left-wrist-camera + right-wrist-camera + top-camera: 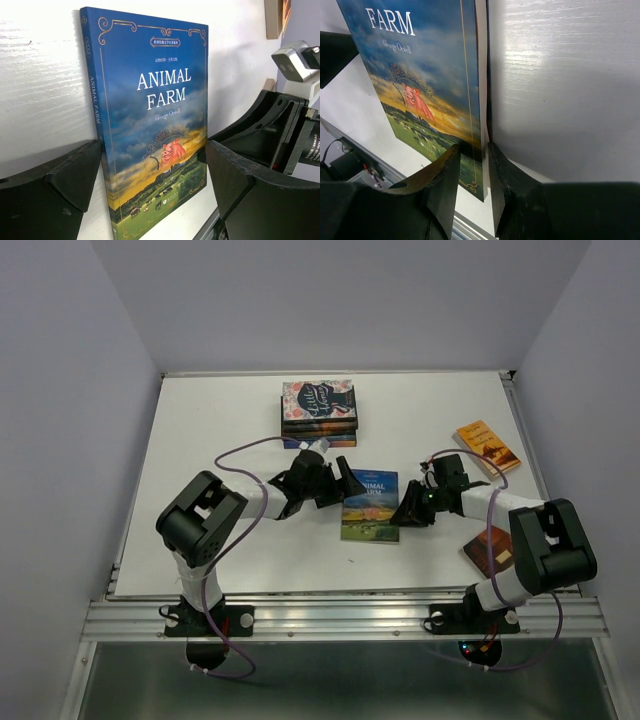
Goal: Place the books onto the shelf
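Note:
My left gripper should move back and close on the spine's near half behind it, as my right gripper straddles the opposite edge.
The Animal Farm book [370, 504] lies flat mid-table, its blue cover with a pig [150, 125] facing up. My left gripper [344, 488] sits just off its left edge, open wide with nothing between the fingers [152, 150]. My right gripper [405, 512] straddles the book's right edge [470, 100] near the front corner, one finger over the cover and one against the table under it [474, 147]. A small gap still shows on the cover side. A stack of books [318, 408] lies at the back. No shelf is in view.
An orange book [487, 445] lies at the back right. A dark brown book [489, 549] lies by the right arm's elbow. The table's metal front rail [340, 615] runs close behind both bases, and grey walls enclose three sides.

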